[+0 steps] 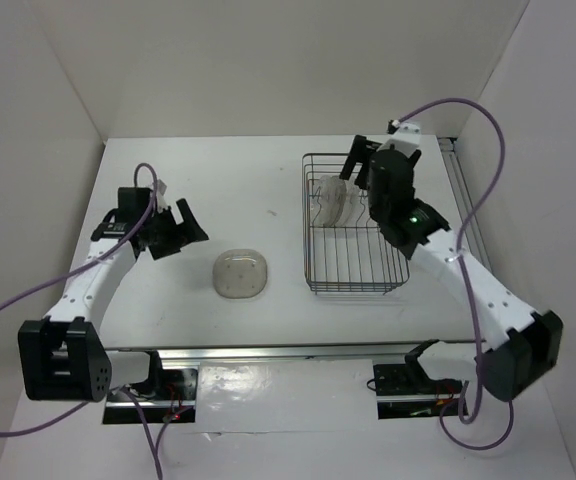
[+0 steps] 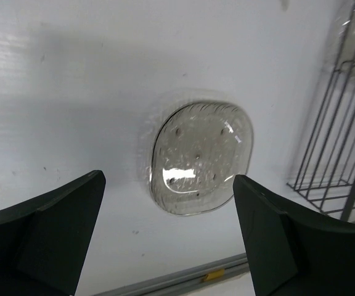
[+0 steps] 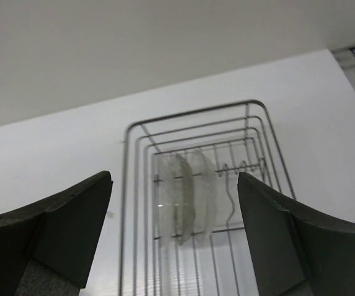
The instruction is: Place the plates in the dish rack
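The plate is below my left gripper and to its right in the top view. I will lower my left gripper that way and close it on the plate's nearest rim (image 1: 215,272) (image 2: 153,168).
One smoky translucent plate (image 1: 242,274) lies flat on the white table; in the left wrist view the plate (image 2: 199,158) sits just ahead of my fingers. My left gripper (image 1: 190,226) is open and empty, to the left of that plate. The dark wire dish rack (image 1: 354,272) stands at the right. Upright plates (image 1: 332,202) stand on edge at its far end, and show in the right wrist view (image 3: 187,198). My right gripper (image 1: 352,163) is open and empty above the rack's far end.
White walls close in the table on the left, back and right. A metal rail (image 1: 268,351) runs along the table's near edge. The rack's wire corner (image 2: 344,160) shows at the right of the left wrist view.
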`<state>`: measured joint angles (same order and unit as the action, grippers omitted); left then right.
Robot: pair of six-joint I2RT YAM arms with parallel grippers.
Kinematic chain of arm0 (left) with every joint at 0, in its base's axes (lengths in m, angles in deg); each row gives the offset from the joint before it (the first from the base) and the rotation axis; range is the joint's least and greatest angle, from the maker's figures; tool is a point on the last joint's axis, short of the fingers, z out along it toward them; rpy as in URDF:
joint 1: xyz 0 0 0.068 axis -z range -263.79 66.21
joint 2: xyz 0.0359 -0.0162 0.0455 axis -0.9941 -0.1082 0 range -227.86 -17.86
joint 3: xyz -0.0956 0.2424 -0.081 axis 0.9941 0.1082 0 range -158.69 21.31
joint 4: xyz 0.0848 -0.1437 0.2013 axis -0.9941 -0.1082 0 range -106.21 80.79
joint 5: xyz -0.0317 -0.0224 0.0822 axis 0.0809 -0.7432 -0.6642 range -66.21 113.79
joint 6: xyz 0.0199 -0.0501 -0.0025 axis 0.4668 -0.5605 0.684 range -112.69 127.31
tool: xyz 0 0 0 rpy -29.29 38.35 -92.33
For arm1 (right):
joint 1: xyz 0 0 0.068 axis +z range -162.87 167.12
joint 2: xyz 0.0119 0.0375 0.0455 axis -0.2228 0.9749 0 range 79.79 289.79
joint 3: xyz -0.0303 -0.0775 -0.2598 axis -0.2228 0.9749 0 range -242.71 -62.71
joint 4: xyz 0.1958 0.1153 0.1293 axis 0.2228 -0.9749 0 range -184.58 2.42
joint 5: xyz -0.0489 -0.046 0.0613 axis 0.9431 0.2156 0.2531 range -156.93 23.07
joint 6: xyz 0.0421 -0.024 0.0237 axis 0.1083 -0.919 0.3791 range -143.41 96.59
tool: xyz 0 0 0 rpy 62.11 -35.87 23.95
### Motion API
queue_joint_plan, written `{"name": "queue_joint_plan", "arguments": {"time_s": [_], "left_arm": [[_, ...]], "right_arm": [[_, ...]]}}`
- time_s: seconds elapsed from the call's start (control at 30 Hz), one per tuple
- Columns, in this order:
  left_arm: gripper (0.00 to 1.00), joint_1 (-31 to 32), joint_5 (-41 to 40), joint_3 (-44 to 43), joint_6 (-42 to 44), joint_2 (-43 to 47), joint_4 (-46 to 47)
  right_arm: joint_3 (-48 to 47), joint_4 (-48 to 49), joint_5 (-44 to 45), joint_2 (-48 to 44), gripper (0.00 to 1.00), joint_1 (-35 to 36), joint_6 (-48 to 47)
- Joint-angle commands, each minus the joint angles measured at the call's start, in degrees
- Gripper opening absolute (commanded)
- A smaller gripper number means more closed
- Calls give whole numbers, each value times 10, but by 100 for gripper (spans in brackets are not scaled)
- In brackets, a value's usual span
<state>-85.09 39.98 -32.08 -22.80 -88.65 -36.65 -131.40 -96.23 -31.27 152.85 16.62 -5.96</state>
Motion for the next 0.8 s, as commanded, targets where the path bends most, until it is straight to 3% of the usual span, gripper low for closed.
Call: {"name": "queue_joint_plan", "arguments": {"time_s": [0.0, 0.27, 0.47, 0.6, 0.77], "left_arm": [[99, 26, -41, -23, 4, -25, -38], [96, 88, -69, -7, -40, -79, -23], [84, 132, -139, 4, -94, -129, -10], [80, 155, -168, 4, -118, -189, 0], [80, 155, -163, 35, -130, -201, 32]], "right_arm": [[19, -15, -136, -62, 90, 5, -23], [66, -3, -253, -128, 94, 5, -29], [66, 2, -286, -148, 94, 5, -29], [51, -3, -298, -162, 94, 5, -29], [51, -3, -298, -173, 94, 10, -29]]}}
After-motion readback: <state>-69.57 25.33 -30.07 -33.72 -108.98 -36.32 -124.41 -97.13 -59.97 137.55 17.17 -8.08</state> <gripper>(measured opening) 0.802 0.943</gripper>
